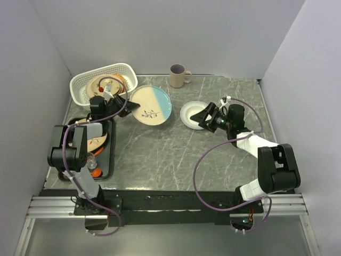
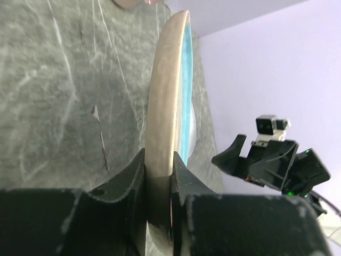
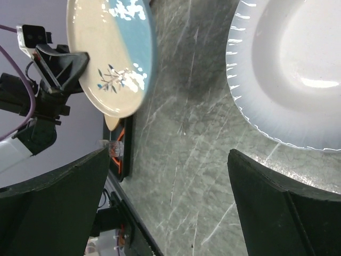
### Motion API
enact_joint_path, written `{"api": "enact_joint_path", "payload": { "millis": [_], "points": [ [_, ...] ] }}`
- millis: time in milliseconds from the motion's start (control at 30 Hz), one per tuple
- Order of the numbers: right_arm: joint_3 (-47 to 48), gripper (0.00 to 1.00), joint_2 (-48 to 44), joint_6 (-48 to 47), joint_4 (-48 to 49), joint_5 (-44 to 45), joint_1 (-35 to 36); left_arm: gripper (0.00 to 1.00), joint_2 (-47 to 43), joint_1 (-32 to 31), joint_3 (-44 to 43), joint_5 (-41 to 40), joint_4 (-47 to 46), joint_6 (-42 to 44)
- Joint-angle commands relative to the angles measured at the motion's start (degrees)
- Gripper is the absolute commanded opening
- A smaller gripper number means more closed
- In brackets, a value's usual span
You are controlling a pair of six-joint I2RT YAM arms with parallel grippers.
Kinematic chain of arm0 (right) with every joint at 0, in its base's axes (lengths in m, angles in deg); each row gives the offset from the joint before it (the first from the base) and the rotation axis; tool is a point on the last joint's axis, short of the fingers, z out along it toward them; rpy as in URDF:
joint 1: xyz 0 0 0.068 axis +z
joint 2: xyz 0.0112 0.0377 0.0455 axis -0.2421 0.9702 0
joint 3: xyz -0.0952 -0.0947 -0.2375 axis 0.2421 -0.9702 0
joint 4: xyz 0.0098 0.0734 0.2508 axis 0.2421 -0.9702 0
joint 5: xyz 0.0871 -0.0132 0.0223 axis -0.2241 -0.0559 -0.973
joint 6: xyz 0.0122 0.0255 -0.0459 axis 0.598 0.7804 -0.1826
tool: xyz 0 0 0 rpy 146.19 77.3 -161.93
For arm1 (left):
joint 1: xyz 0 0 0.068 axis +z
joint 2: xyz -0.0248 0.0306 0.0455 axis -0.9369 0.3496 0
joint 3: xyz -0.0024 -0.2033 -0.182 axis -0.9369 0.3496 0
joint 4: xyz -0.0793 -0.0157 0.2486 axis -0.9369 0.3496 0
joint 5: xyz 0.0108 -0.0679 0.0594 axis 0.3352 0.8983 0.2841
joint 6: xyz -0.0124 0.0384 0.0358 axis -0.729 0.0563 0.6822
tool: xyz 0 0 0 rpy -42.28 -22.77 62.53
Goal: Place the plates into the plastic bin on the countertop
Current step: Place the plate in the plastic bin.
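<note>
I should move my left gripper to the left in the top view, then down, over the white lattice bin, and let go of the plate, which still hangs outside the bin.
My left gripper (image 1: 126,104) is shut on the rim of a cream and light-blue plate with a twig (image 1: 152,105). It holds the plate tilted just above the countertop (image 1: 176,154), right of the white lattice bin (image 1: 80,88). The left wrist view shows this plate edge-on (image 2: 166,96) between my shut fingers (image 2: 130,178). Tan and cream plates (image 1: 106,84) lie in the bin. A pale white plate (image 1: 192,113) lies on the countertop; it fills the upper right of the right wrist view (image 3: 287,69). My right gripper (image 1: 205,118) is open and empty at this plate's near edge.
A beige mug (image 1: 178,76) stands at the back behind the held plate. A flat black tray (image 1: 106,160) at the front left holds another plate (image 1: 99,143), a clear glass and an orange item, partly under my left arm. Grey walls close in three sides.
</note>
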Motion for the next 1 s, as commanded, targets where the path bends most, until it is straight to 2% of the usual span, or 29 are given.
{"api": "enact_joint_path", "payload": {
  "millis": [0, 367, 533, 733, 967],
  "points": [
    [0.55, 0.98, -1.46, -1.46, 0.02, -0.06, 0.29, 0.01, -4.86, 3.63, -4.77, 4.56, -9.66, -4.92],
    [1.34, 0.99, 1.88, -0.41, 2.22, -1.82, 0.47, 0.01, -7.59, 12.34, -6.00, 5.09, -9.30, -9.05],
    [0.55, 0.98, 1.36, -0.93, 1.61, -1.47, 0.47, 0.01, -7.15, 15.07, -4.77, 4.47, -13.60, -12.21],
    [-0.07, 0.99, -1.01, -2.51, -1.37, -0.42, 0.38, 0.01, -5.13, 16.83, -4.07, 3.42, -17.39, -15.12],
    [0.28, 1.00, -2.95, -4.89, -4.90, 0.82, 0.38, 0.01, -4.69, 18.24, -5.12, 1.57, -15.90, -15.03]
  ]
}}
